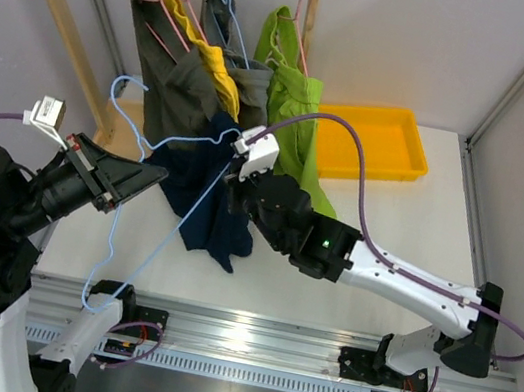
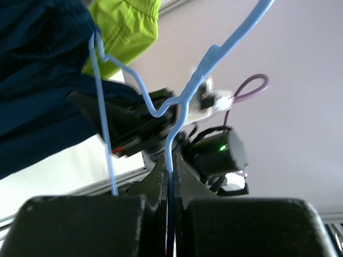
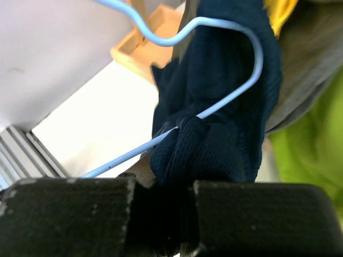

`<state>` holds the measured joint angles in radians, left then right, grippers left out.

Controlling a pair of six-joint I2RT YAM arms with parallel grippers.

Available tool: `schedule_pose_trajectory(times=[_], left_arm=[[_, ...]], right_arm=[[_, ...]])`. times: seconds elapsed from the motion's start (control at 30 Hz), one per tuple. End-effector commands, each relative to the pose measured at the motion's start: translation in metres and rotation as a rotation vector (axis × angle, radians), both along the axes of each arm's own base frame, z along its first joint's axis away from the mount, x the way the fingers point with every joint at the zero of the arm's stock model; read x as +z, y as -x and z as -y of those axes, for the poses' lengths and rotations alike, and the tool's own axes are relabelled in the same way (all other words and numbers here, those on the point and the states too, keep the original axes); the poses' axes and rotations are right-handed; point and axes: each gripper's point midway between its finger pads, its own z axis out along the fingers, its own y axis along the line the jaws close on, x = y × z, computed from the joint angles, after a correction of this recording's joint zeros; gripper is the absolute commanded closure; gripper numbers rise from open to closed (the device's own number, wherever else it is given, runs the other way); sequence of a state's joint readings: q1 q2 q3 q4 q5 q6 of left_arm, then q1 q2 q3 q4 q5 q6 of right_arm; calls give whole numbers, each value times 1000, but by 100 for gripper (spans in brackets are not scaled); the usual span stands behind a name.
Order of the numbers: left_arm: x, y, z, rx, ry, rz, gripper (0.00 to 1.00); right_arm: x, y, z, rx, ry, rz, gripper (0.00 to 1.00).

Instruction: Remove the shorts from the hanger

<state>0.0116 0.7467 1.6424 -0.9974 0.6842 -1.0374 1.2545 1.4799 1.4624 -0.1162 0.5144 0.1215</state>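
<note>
My right gripper lifts off the hanger next, moves outward over the yellow tray (image 1: 376, 147) and lowers to release the navy shorts (image 1: 206, 196), as the tray stands empty.
My left gripper (image 1: 146, 179) is shut on the wire of a light blue hanger (image 1: 114, 231), which it holds off the rack above the table. In the left wrist view the wire (image 2: 182, 101) runs between the closed fingers of that gripper (image 2: 170, 160). The navy shorts (image 1: 206, 196) hang bunched from my right gripper, off this hanger. My right gripper (image 1: 233, 186) is shut on a fold of the navy shorts (image 3: 225, 107) beside the hanger wire (image 3: 123, 155). Olive-grey (image 1: 174, 89), yellow (image 1: 211, 55), grey (image 1: 246, 87) and lime green (image 1: 292, 110) shorts hang on the rack behind.
A wooden rack (image 1: 61, 8) with pink and blue hangers stands at the back left of the white table (image 1: 406, 242). A yellow tray (image 1: 373, 145) lies at the back right. Grey walls close in the back and right.
</note>
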Motion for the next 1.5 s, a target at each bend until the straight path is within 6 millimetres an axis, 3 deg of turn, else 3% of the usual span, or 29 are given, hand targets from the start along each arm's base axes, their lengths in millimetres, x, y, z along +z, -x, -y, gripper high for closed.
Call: schedule_pose_trajectory(times=[0.0,0.07,0.17,0.2,0.23,0.27,0.3,0.4,0.5,0.57,0.63,0.67,0.7,0.73,0.77,0.83,0.9,0.93,1.0,1.03,1.07,1.1,1.17,1.2,1.27,1.3,1.33,1.37,1.47], left_arm=[[-14,30,15,-137,25,-76,100],[-21,42,18,-163,58,-95,100],[-24,60,21,-198,65,-140,100],[-22,67,22,-209,54,-138,100],[-22,70,22,-222,14,-126,100],[-35,77,21,-224,-2,-200,100],[-31,85,20,-232,-58,-138,100],[-40,88,15,-210,-123,-125,100],[-49,81,4,-135,-199,-67,100],[-64,64,-13,-18,-283,-58,100],[-64,55,-31,90,-383,26,100],[-63,45,-53,222,-442,41,100],[-59,42,-66,304,-478,69,100],[-58,37,-75,349,-496,57,100],[-30,47,-86,418,-505,134,100],[-1,43,-103,532,-511,170,100],[30,50,-119,644,-503,232,100],[31,32,-123,659,-520,188,100],[39,20,-130,709,-503,189,100],[54,14,-131,731,-477,249,100],[57,8,-131,739,-472,267,100],[44,-10,-134,741,-500,224,100],[51,-31,-137,758,-518,255,100],[49,-40,-140,765,-553,253,100],[55,-58,-148,797,-605,264,100],[59,-62,-150,806,-615,273,100],[63,-66,-151,812,-620,285,100],[63,-71,-151,810,-625,288,100],[62,-88,-149,787,-660,309,100]], right_arm=[[75,-3,29,-54,-176,100,100],[88,-3,31,-51,-170,136,100],[87,-9,39,-101,-128,148,100],[87,-11,47,-121,-128,148,100],[70,-14,53,-152,-94,139,100],[65,-16,60,-167,-91,139,100],[74,-19,80,-198,-123,149,100],[71,-18,113,-266,-129,149,100],[110,-7,165,-322,-183,209,100],[153,4,203,-342,-263,252,100],[180,9,226,-362,-265,294,100],[191,10,233,-369,-258,308,100],[215,14,250,-385,-279,325,100],[222,12,250,-397,-243,343,100],[229,11,255,-410,-229,351,100],[257,13,271,-443,-246,397,100],[267,6,265,-463,-235,423,100],[283,7,273,-475,-251,448,100],[283,-11,260,-501,-194,456,100],[301,-10,266,-492,-231,480,100],[300,-23,273,-526,-217,475,100],[297,-38,261,-524,-196,469,100],[311,-46,263,-487,-244,482,100],[307,-71,268,-534,-220,479,100],[326,-78,272,-495,-273,513,100],[330,-91,286,-533,-268,532,100],[324,-114,280,-534,-250,525,100],[339,-113,291,-545,-287,565,100],[346,-148,312,-561,-327,611,100]])
